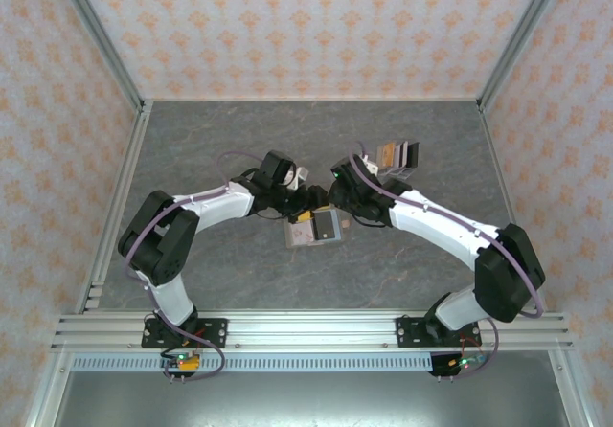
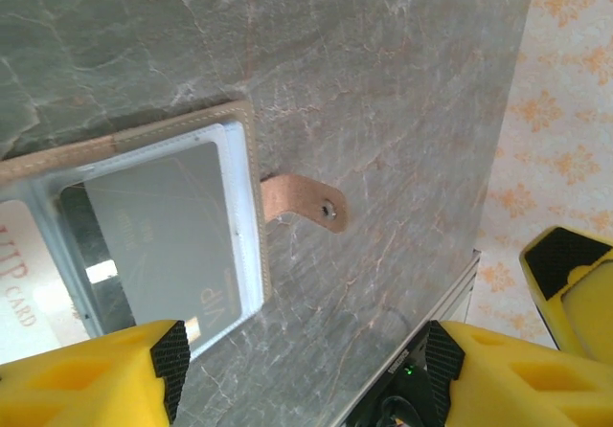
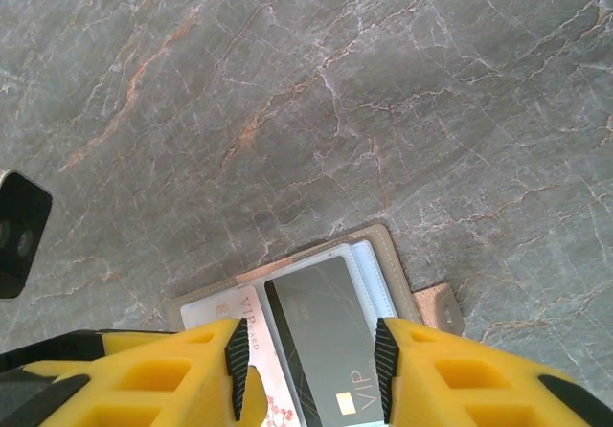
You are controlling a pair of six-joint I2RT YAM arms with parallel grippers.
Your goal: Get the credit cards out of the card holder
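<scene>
My left gripper lowers its open fingers onto the grey card's edge by the white card [image 1: 314, 228] [image 2: 84, 253] below next, as the fingers frame only bare table.
The card holder [image 1: 301, 236] lies open and flat on the grey table, between my two grippers. A grey VIP card [image 3: 324, 331] sits in its clear sleeve, and a white VIP card [image 3: 251, 346] lies beside it on the left. The tan tab [image 2: 303, 202] sticks out from the holder's edge [image 2: 245, 159]. My right gripper [image 3: 308, 368] hovers well above the grey card, jaws apart on either side of it. My left gripper [image 2: 302, 370] stands open over bare table beside the grey card [image 2: 158, 231], with nothing between its fingers.
A small cluster of flat tan, grey and dark pieces [image 1: 398, 153] lies at the back right. Patterned walls enclose the table on three sides. The aluminium rail [image 1: 306, 326] runs along the near edge. The two arms meet closely over the holder.
</scene>
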